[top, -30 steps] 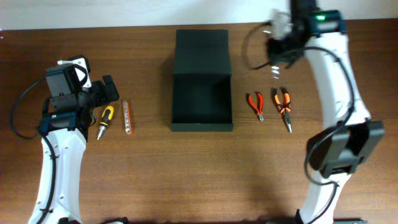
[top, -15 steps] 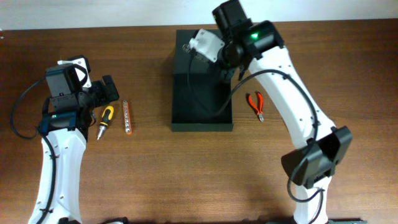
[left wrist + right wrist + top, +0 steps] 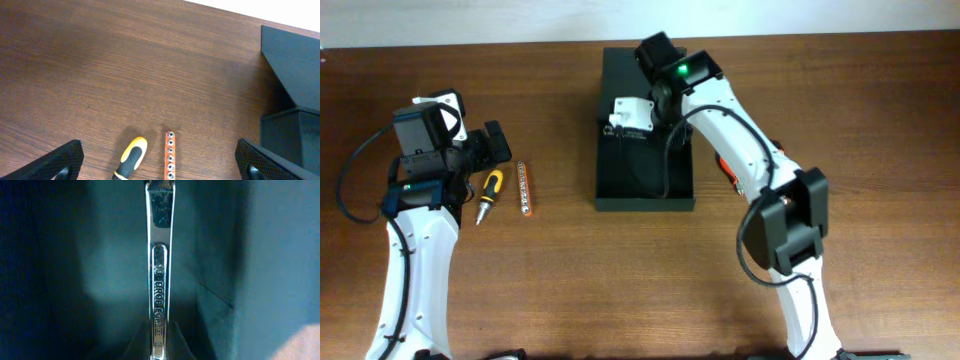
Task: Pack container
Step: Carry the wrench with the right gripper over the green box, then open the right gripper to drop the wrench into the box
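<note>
My right gripper lowers its fingers a little toward the container's bottom below it next and releases the wrench (image 3: 159, 270) there, already inside the container's sides.
The black container (image 3: 645, 203) stands open at the table's middle, its lid (image 3: 625, 62) lying flat behind it. My right gripper (image 3: 617, 127) reaches into the container's back right part and is shut on a silver wrench (image 3: 159, 270) stamped "DROP FORGED". In the right wrist view the wrench points away from the jaws (image 3: 159, 352) against the dark inner wall. My left gripper (image 3: 495, 145) is open and empty at the left, above a yellow-and-black screwdriver (image 3: 131, 157) and an orange bit holder (image 3: 170, 155). The container also shows at the right of the left wrist view (image 3: 287, 135).
The screwdriver (image 3: 490, 190) and the bit holder (image 3: 525, 188) lie side by side left of the container. A bit of red pliers (image 3: 725, 165) shows right of the container, mostly hidden under my right arm.
My right arm has swung left from the back right of the table to over the container, carrying the wrench down into it. The left arm has not moved.
</note>
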Robot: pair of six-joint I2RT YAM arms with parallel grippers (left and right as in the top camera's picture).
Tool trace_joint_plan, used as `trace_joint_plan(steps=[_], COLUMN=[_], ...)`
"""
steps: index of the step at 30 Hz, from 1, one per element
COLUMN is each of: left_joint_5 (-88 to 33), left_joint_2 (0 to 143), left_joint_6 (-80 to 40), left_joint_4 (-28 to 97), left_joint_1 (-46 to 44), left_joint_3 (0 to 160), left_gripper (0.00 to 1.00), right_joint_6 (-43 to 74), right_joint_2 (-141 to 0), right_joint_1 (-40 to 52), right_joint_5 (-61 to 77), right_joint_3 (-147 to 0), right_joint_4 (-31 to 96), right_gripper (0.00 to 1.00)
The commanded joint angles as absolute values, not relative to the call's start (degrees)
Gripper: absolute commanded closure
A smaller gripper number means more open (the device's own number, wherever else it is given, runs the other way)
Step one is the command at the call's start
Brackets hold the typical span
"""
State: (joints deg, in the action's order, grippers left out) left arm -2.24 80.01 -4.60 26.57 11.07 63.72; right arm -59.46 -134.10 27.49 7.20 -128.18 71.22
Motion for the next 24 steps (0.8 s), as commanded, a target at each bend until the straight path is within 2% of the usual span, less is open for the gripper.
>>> trace_joint_plan(steps=[1,16,17,19,24], left_joint_5=[-1.7,-1.7,-1.7,-1.7,-1.7], left_joint_2=[80.2,80.2,80.2,80.2,80.2], left_joint_6=[-5.1,-5.1,-5.1,-5.1,-5.1], left_joint_4=[26.4,26.4,26.4,26.4,26.4], left_joint_1=[11.4,11.4,11.4,11.4,11.4], left_joint_3=[64.9,64.9,64.9,64.9,64.9], left_gripper=[0.01,0.01,0.01,0.01,0.01], right_joint_6=[-63.7,-63.6,-63.6,-63.3,-59.4], right_joint_2=[-136.4,-141.0,-141.0,-141.0,-140.8], right_joint_1=[27.9,27.0,27.0,27.0,27.0], right_joint_5=[8.4,8.6,8.6,8.4,7.2], right_joint_3=[-128.0,-127.9,-127.9,-127.9,-128.1], right_joint_4=[70.6,62.5,62.5,62.5,62.8], right_gripper=[0.96,0.96,0.95,0.83,0.79])
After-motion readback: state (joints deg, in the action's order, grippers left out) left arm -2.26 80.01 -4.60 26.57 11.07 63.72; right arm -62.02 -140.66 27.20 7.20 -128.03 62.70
